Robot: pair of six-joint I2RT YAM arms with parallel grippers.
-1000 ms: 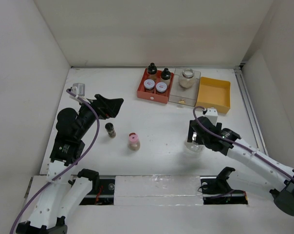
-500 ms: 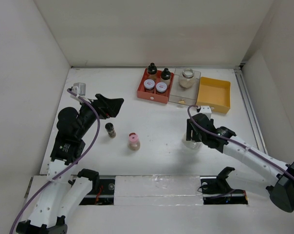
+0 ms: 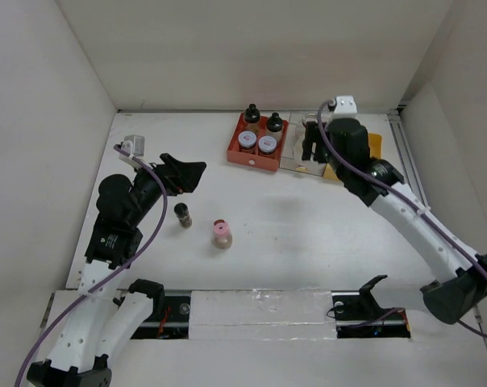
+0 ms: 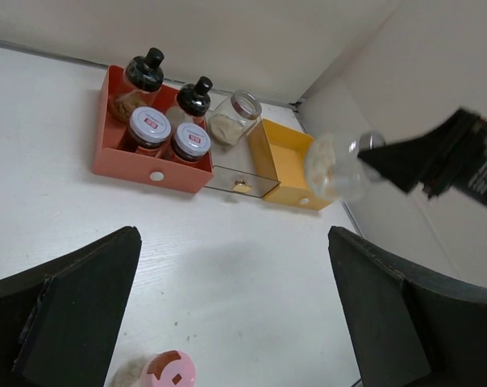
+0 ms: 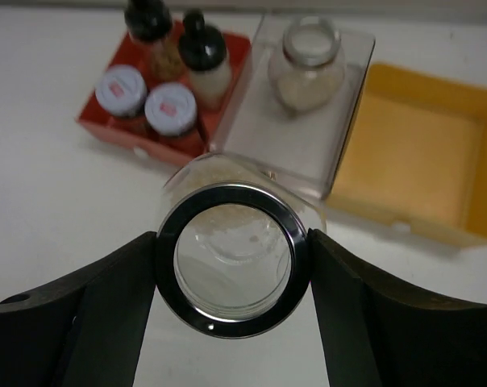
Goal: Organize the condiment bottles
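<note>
The right gripper moves outward and down next to release the jar beside its match, as the clear tray's empty near part lies below and outward.
My right gripper (image 3: 313,150) is shut on a clear glass jar (image 5: 231,258), held in the air over the near part of the clear tray (image 5: 276,137); the jar also shows in the left wrist view (image 4: 334,168). A second clear glass jar (image 5: 306,63) stands at the tray's back. The red tray (image 3: 257,142) holds two black-capped bottles (image 3: 251,115) and two grey-lidded spice jars (image 3: 256,143). The pink-capped bottle (image 3: 221,234) and the dark slim shaker (image 3: 182,214) stand on the table. My left gripper (image 3: 186,174) is open and empty above the table, left of the red tray.
The orange tray (image 3: 355,157) lies to the right of the clear tray, partly behind my right arm. White walls close in the table at the back and on both sides. A rail runs along the right edge.
My right gripper has lifted the clear glass jar off the table's near right part and carried it back to above the clear tray. The left arm has barely moved.
</note>
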